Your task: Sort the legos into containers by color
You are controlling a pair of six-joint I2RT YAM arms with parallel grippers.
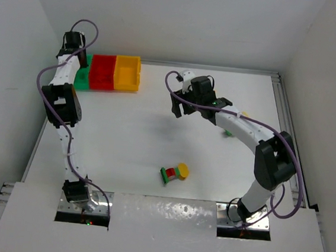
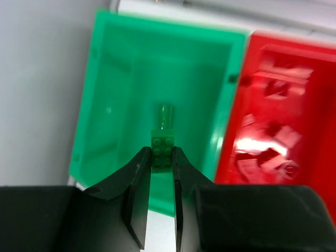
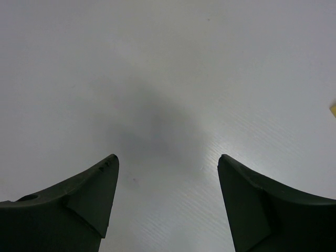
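Note:
My left gripper lowers slightly toward the bottom of the green bin directly below it next and releases the green lego (image 2: 163, 142), since the colors match.
My left gripper (image 2: 162, 154) is shut on a small green lego (image 2: 163, 142) and holds it over the green bin (image 2: 115, 79), where another green piece (image 2: 166, 115) lies. The red bin (image 2: 294, 79) beside it holds several red legos (image 2: 273, 142). In the top view the green bin (image 1: 83, 81), red bin (image 1: 102, 72) and yellow bin (image 1: 127, 72) stand in a row at the far left, with my left gripper (image 1: 80, 63) above the green one. My right gripper (image 1: 182, 110) is open and empty above bare table, as the right wrist view (image 3: 168, 156) shows.
A small cluster of green, red and yellow legos (image 1: 173, 173) lies near the table's front middle. A green piece (image 1: 229, 132) and a yellow piece (image 1: 244, 114) peek out beside the right arm. A yellow sliver (image 3: 334, 108) shows at the right wrist view's edge.

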